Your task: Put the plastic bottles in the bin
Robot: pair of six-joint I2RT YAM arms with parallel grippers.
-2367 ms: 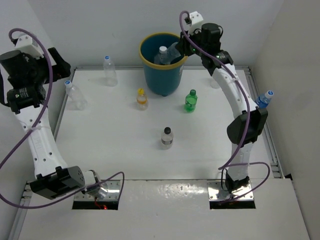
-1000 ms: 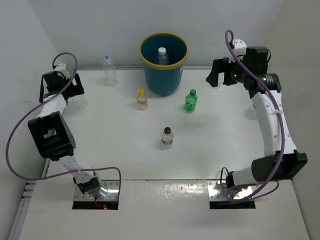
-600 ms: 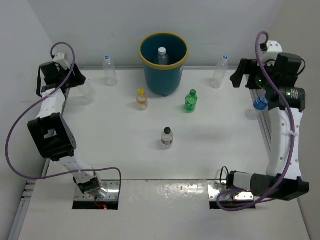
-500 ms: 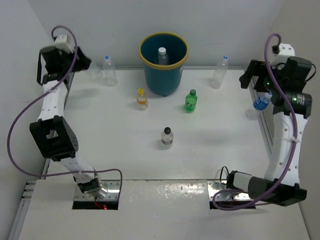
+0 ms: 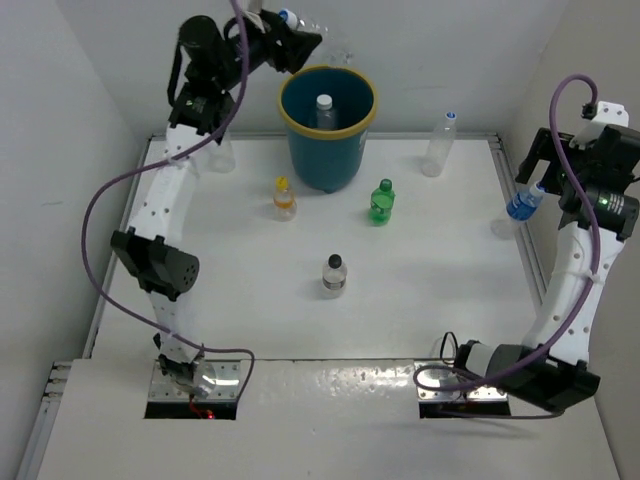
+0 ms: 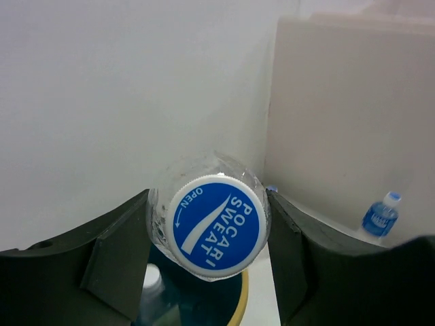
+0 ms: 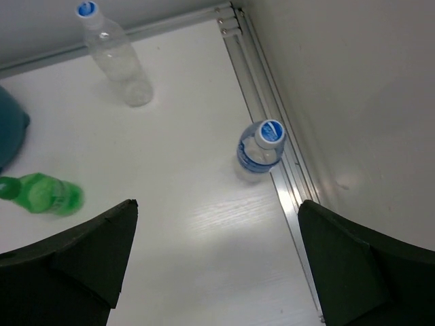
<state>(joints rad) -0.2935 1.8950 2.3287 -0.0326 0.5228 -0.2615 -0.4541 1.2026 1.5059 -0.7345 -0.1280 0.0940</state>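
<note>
My left gripper brings the clear plastic bottle (image 5: 300, 20) down next, tilting toward the bin's opening (image 5: 330, 97), then releases it, as it is high above the bin's yellow rim.
My left gripper (image 5: 303, 36) is raised over the back left rim of the bin (image 5: 300, 125) and shut on a clear plastic bottle (image 5: 300, 20). In the left wrist view its blue cap (image 6: 216, 226) faces the camera between both fingers, with the bin's yellow rim (image 6: 242, 299) below. One white-capped bottle (image 5: 323, 104) stands inside the bin. My right gripper (image 5: 535, 172) hangs open above a blue-labelled bottle (image 7: 261, 150) at the right rail. On the table stand an orange bottle (image 5: 284, 198), a green bottle (image 5: 381, 202) and a black-capped one (image 5: 335, 275).
A tall clear bottle (image 5: 437, 145) stands at the back right, and another clear one (image 5: 220, 152) is half hidden behind my left arm at the back left. A metal rail (image 7: 272, 136) runs along the right wall. White walls enclose the table on three sides.
My left arm has swung up from the left table edge to above the bin, carrying the clear bottle. My right arm has moved right and towards my base, over the blue-labelled bottle.
</note>
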